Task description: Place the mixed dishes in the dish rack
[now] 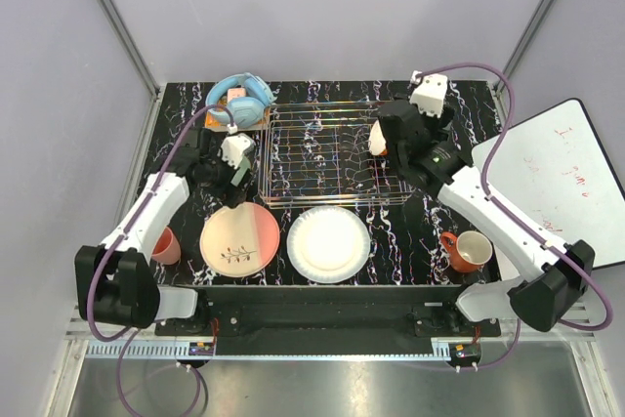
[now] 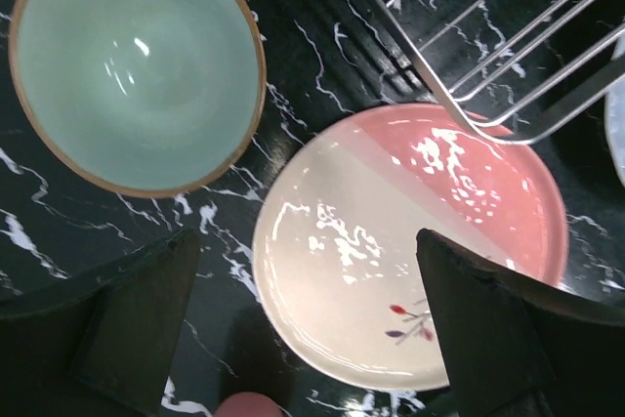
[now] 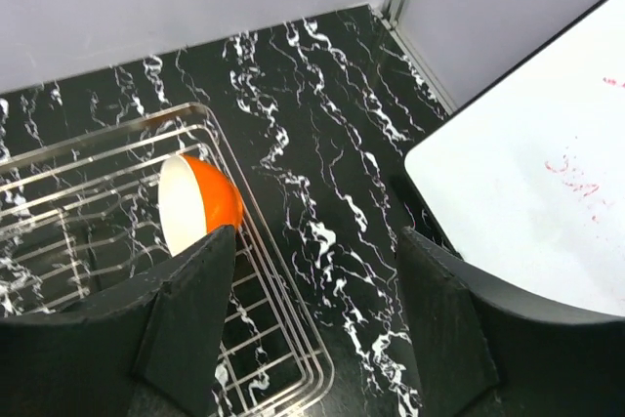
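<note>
My left gripper is above the pale green bowl's plate-side rim (image 2: 237,156), which is to the left in the wrist view. I should lower my gripper onto it, where a gap lets a finger in.
The silver wire dish rack (image 1: 322,155) stands mid-table. A small bowl (image 3: 190,207), white inside and orange outside, rests on its side at the rack's right end (image 1: 377,140). My right gripper (image 3: 317,236) is open and empty, just right of that bowl, over the rack's edge (image 3: 283,339). My left gripper (image 2: 305,241) is open and empty above the far edge of the pink-and-cream plate (image 2: 410,241), with the pale green bowl (image 2: 137,65) to one side. The white plate (image 1: 328,244), pink cup (image 1: 166,246) and orange-red mug (image 1: 469,251) sit along the front.
Blue headphones (image 1: 242,100) lie at the back left, beside the rack. A white board (image 1: 562,178) lies at the right edge; it also shows in the right wrist view (image 3: 527,183). Grey walls close in the back and sides.
</note>
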{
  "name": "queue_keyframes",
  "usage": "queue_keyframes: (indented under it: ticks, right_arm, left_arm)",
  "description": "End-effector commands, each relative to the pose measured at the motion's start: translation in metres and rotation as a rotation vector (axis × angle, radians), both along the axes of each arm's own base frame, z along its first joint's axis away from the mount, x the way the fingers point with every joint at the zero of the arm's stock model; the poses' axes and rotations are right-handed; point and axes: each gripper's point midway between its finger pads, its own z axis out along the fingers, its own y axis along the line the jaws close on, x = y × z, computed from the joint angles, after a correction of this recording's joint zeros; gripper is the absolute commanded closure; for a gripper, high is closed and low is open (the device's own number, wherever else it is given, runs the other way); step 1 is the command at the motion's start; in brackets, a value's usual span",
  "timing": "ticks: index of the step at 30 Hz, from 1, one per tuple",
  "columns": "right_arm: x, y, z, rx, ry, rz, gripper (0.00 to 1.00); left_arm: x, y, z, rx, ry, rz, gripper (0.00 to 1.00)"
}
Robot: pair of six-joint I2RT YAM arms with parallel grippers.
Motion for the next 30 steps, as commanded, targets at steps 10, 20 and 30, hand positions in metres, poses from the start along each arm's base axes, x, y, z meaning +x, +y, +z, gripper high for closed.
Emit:
queue_keyframes:
  ticks: [10, 20, 30]
  right_arm:
    - [-0.037, -0.019, -0.012, 0.106, -0.025, 0.027, 0.31]
    - [-0.047, -0.026, -0.015, 0.111, -0.016, 0.021, 0.35]
    - [-0.049, -0.028, -0.016, 0.111, -0.012, 0.014, 0.36]
  left_arm:
    - [0.077, 0.013, -0.012, 0.228, -0.203, -0.016, 0.07]
    - [0.085, 0.008, -0.039, 0.228, -0.136, -0.026, 0.25]
    - [0.085, 0.01, -0.059, 0.246, -0.082, -0.018, 0.46]
